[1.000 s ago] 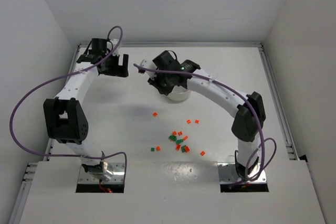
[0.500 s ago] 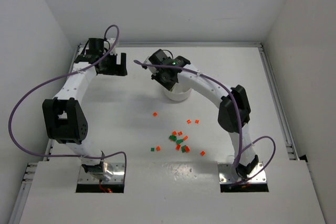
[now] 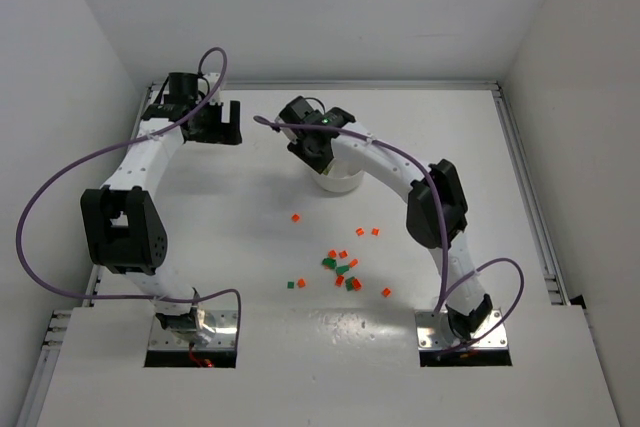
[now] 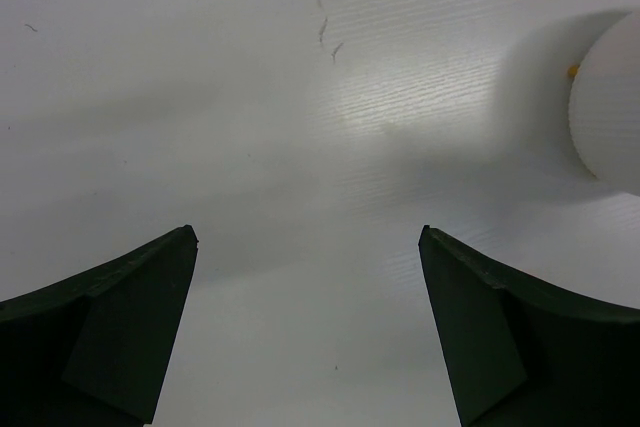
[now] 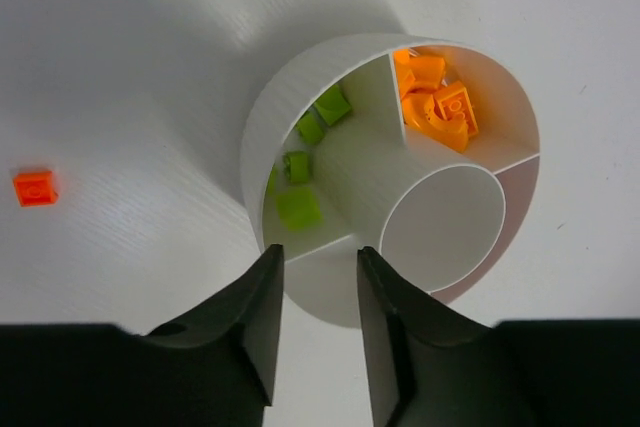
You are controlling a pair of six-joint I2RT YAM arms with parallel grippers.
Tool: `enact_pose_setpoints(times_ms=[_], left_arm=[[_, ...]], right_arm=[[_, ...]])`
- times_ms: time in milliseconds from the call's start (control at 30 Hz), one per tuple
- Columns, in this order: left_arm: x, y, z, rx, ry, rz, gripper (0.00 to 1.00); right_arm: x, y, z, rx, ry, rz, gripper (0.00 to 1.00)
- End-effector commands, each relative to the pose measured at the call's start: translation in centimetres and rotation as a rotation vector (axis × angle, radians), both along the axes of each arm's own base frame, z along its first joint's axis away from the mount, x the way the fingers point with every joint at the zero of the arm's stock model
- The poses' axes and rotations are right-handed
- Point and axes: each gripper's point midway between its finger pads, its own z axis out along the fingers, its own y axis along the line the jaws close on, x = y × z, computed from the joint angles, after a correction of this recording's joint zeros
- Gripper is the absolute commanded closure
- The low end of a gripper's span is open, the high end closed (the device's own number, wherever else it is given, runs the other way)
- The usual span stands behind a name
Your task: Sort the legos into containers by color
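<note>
My left gripper moves back, toward the right in the top view and down onto the orange-red lego beside the dish next, as it lies clear of the others.
The white dish [image 3: 345, 183] stands at the table's far middle. In the right wrist view its rim [image 5: 262, 117] encloses a wedge with several green legos [image 5: 298, 205], a wedge with several orange legos [image 5: 440, 107] and the round hub [image 5: 442, 227]. My right gripper [image 5: 320, 252] hangs over the dish's far-left rim, its jaws a little apart with nothing between them; it also shows in the top view [image 3: 312, 152]. My left gripper [image 3: 236, 123] is wide open and empty [image 4: 308, 237], left of the dish. Loose red, orange and green legos [image 3: 340, 265] lie scattered mid-table.
One orange-red lego [image 5: 35, 187] lies alone on the table beside the dish, also seen from above [image 3: 295, 217]. The dish's side [image 4: 610, 107] shows at the right edge of the left wrist view. Walls close the table at the back and both sides.
The right arm's elbow has swung left and forward, and its gripper has shifted slightly toward the dish's far-left side. The left arm has barely moved.
</note>
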Motion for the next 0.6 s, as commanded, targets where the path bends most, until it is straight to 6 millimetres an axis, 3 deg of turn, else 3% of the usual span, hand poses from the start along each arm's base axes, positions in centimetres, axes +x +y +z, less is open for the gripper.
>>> enact_pose_setpoints(times_ms=[0,67,133,167,233,267,300,333,367,400,467,567], left_arm=[[0.4,0.4,1.2,0.002,-0.027,0.014,0.0],[0.4,0.6,1.2,0.009,-0.027,0.02,0.0],[0.4,0.6,1.6,0.009,-0.036,0.021,0.0],[0.2,0.4,1.5,0.001,-0.04,0.013,0.0],[0.4,0.1,3.6,-0.012,-0.14,0.0,0.0],[-0.4,-0.7,3.0,-0.041,-0.147,-0.031,0.0],[-0.6,-0.9,3.7,-0.045,-0.187,-0.052,0.0],[-0.8,-1.2,5.4,-0.042,-0.252,-0.086,0.0],[-1.2,-2.1,5.4,-0.05,-0.256,-0.13,0.0],[-1.5,-2.5,5.1,-0.04,-0.248,-0.151,0.0],[-2.6,-3.8,4.1,0.006,-0.205,-0.211,0.0],[-4.5,-6.1,2.6,0.107,-0.13,-0.314,0.0]], right_arm=[[1.4,0.6,3.1,0.05,-0.08,-0.025,0.63],[1.4,0.6,3.1,0.05,-0.08,-0.025,0.52],[1.4,0.6,3.1,0.05,-0.08,-0.025,0.48],[1.5,0.9,4.1,0.073,-0.092,-0.021,0.48],[1.3,0.9,5.2,0.096,-0.104,-0.016,0.48],[1.4,1.0,7.2,0.132,-0.141,-0.016,0.48],[1.6,1.0,8.5,0.151,-0.176,-0.023,0.48],[1.9,0.4,9.4,0.139,-0.211,-0.033,0.48],[2.0,-0.1,10.1,0.133,-0.24,-0.05,0.48],[2.4,-1.6,11.5,0.115,-0.287,-0.069,0.48],[3.6,-4.9,11.3,0.048,-0.37,-0.138,0.48],[3.4,-9.8,11.2,0.002,-0.405,-0.201,0.46]])
